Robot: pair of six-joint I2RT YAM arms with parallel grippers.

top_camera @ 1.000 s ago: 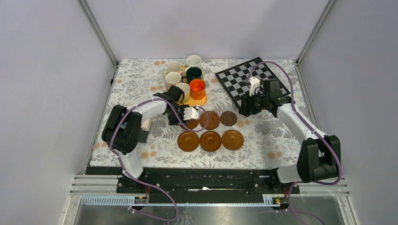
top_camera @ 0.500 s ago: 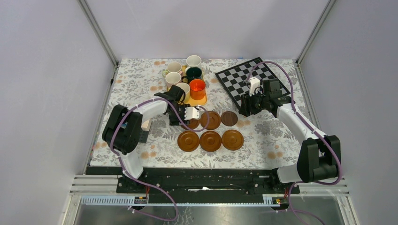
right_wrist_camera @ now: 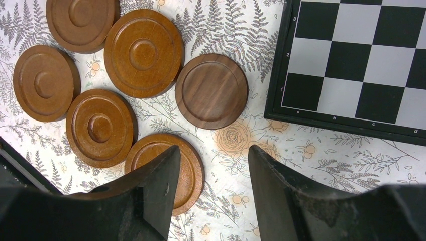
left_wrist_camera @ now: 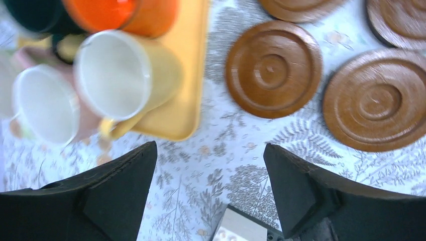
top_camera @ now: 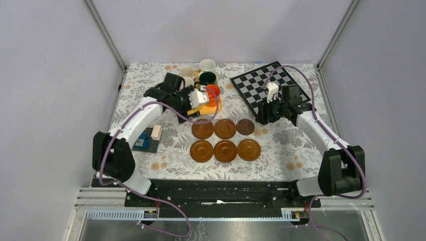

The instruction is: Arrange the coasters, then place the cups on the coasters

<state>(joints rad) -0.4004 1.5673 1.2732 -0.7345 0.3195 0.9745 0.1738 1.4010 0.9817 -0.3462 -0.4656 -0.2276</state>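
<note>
My left gripper should move down toward the left in the wrist view, onto the yellow cup's handle, because the handle sticks out clear of the crowded cups.
Six coasters lie in two rows of three; the back row ends with the darker coaster, and the back-left coaster lies free. The cups stand bunched on a yellow tray: the yellow cup, pink cup and orange cup show plainly. My left gripper hovers open over the tray's near corner, holding nothing. My right gripper hangs open and unladen right of the dark coaster, one finger over the front-right coaster.
A chessboard lies at the back right, just behind the right gripper. A small pale block on a dark base sits left of the coasters. The tablecloth has a floral print.
My left arm rose off the back-left coaster and swung back and left toward the cups, its jaws opening wider. The coaster stayed on the table. The right arm has not moved.
</note>
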